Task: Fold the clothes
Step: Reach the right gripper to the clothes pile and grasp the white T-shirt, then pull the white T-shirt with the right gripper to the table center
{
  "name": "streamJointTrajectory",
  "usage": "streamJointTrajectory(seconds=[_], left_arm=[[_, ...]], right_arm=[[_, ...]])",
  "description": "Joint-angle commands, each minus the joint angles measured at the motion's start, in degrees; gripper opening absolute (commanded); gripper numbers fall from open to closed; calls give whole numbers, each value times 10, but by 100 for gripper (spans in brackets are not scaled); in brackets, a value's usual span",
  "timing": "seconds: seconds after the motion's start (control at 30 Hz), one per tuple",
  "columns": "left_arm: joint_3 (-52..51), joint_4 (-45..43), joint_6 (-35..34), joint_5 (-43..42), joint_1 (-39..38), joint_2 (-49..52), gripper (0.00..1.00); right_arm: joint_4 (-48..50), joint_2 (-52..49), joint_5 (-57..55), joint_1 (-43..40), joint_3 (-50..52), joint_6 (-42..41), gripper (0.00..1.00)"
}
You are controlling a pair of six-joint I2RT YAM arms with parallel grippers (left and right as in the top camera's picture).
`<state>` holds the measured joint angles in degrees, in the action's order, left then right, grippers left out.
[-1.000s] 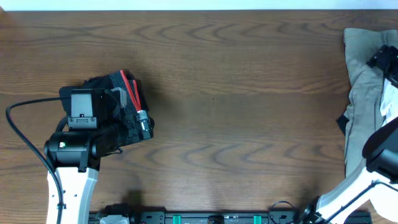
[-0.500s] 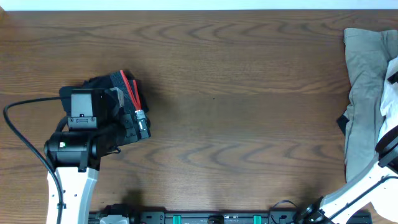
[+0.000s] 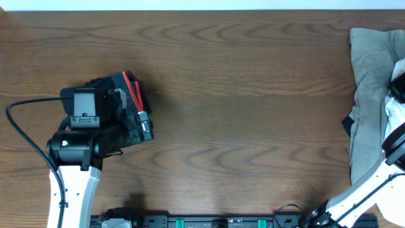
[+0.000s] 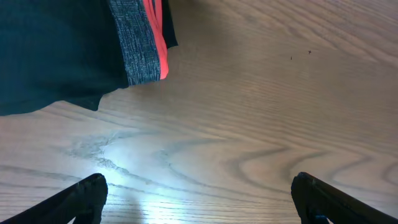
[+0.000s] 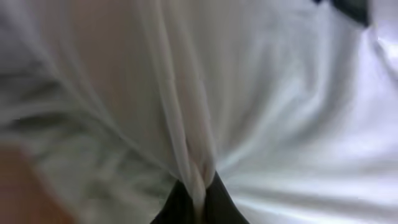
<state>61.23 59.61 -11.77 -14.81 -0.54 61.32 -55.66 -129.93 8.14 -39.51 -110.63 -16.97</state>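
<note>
I should next raise the white T-shirt in my right gripper off the khaki-grey garment, then bring it down over the middle of the table, where bare wood lies open (image 3: 251,123).
The clothes lie in two places. Black shorts (image 3: 120,85) with a grey-red waistband (image 4: 143,43) sit at the table's left. My left gripper (image 4: 199,205) hovers just beside them over bare wood, open wide, nothing between its fingers (image 4: 87,196). At the right edge a khaki-grey garment (image 3: 370,63) is heaped with a white T-shirt (image 3: 393,109). In the right wrist view white T-shirt cloth (image 5: 267,93) fills the frame, and my right gripper (image 5: 198,202) is shut on a pinched ridge of it. From overhead that gripper is mostly cut off by the frame edge.
The left arm (image 3: 73,149) rises from the front edge with a black cable (image 3: 25,107) looping to its left. The right arm (image 3: 373,183) comes up from the front right corner. A dark scrap (image 3: 347,123) pokes out beside the khaki heap.
My right gripper has closed, pinching the white T-shirt, and slid slightly further toward the right edge. The left arm and the shorts have hardly moved.
</note>
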Motion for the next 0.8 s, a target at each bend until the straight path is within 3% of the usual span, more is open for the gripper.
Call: streamJointTrajectory(seconds=[0.0, 0.4, 0.77], left_arm=[[13, 1, 7, 6, 2, 0, 96], [13, 1, 8, 6, 2, 0, 96], [13, -2, 10, 25, 2, 0, 96]], right_arm=[[-1, 95, 71, 21, -10, -2, 1], [-57, 193, 142, 146, -10, 8, 1], [-72, 185, 113, 450, -6, 68, 1]])
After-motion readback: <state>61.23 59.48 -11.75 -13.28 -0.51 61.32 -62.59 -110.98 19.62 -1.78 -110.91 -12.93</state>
